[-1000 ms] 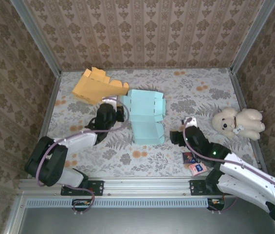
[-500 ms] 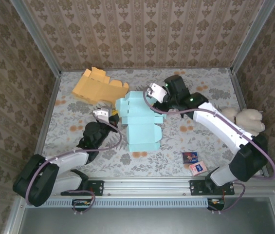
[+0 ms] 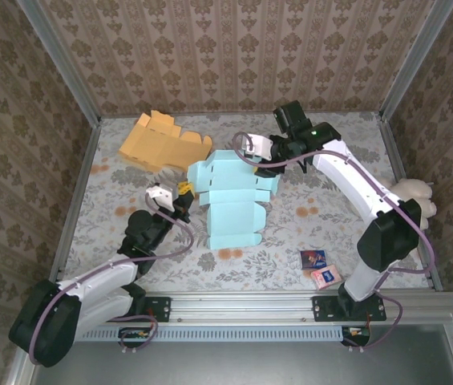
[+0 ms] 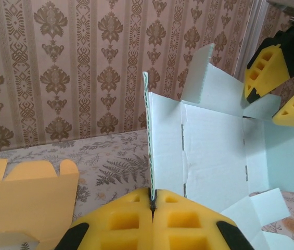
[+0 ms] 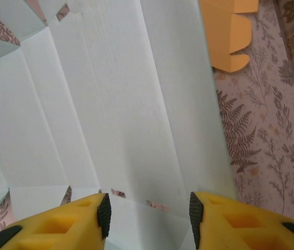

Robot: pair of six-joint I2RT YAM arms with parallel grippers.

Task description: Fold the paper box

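I will lower the near edge I am holding with my left gripper a little and let it go at the box's left side, because that side is already bent up along its crease.
The light blue paper box [image 3: 234, 204] lies unfolded mid-table, its left panel raised on edge. My left gripper [image 3: 184, 191] is shut on that panel's near edge; in the left wrist view the upright blue sheet [image 4: 209, 151] rises straight out of the closed gripper [image 4: 153, 200]. My right gripper [image 3: 256, 154] hovers at the box's far right corner, fingers apart. In the right wrist view that gripper [image 5: 149, 208] is open above the blue panels [image 5: 120, 104], with a flap lying under the gap. Its yellow fingers [image 4: 271, 67] appear beyond the box in the left wrist view.
A flat orange box [image 3: 158, 143] lies at the far left, just beyond the blue one [image 5: 230, 31]. A cream teddy bear [image 3: 418, 192] sits by the right wall behind the right arm. Two small cards [image 3: 320, 268] lie near the front right.
The right arm swung from the near right out over the box's far edge, its fingers narrowing. The left arm drew back toward me, still holding the panel, and the box shifted slightly.
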